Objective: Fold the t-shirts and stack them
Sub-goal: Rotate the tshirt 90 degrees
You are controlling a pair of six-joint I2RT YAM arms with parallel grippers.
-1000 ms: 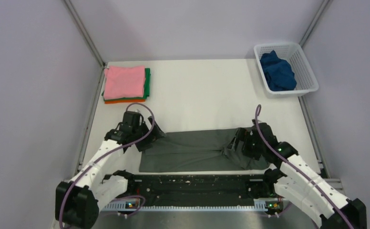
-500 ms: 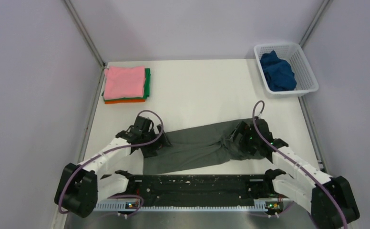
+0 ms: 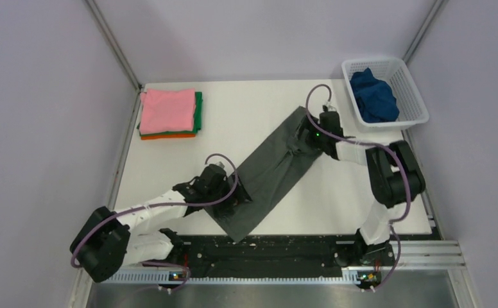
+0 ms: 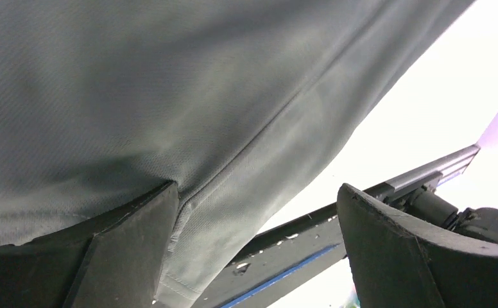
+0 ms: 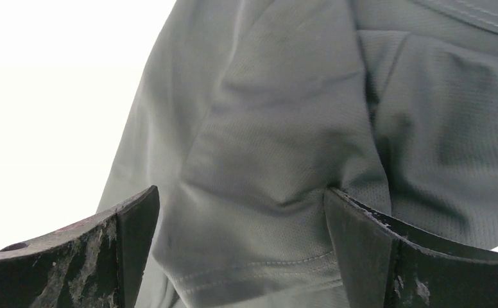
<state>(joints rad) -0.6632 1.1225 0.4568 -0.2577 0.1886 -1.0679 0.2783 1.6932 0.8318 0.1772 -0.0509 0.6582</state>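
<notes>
I will swing the dark grey t-shirt (image 3: 272, 170) straight with my left gripper, because it slants. Then I will move back to close on the near-end corner on the stack's side (image 3: 210, 210).
The dark grey t-shirt (image 3: 272, 170) lies folded into a long strip, slanting across the table from near left to far right. My left gripper (image 3: 231, 200) is open at its near end; in the left wrist view (image 4: 256, 192) one finger presses down on the cloth (image 4: 169, 96). My right gripper (image 3: 310, 138) is open at the far end, its fingers astride bunched cloth (image 5: 285, 128) with a stitched hem in the right wrist view (image 5: 240, 192). The pink t-shirt (image 3: 167, 110) tops a folded stack over green (image 3: 198, 112) and orange (image 3: 166, 135). The dark blue t-shirt (image 3: 375, 96) lies crumpled.
The white mesh basket (image 3: 408, 83) holding the blue shirt stands at the far right corner. A black rail (image 3: 266, 247) runs along the table's near edge, close under the strip's near end. Metal frame posts stand at both far corners.
The grey strip has swung from lying along the near edge to a diagonal. My right gripper moved far back with its end; my left gripper moved right and nearer.
</notes>
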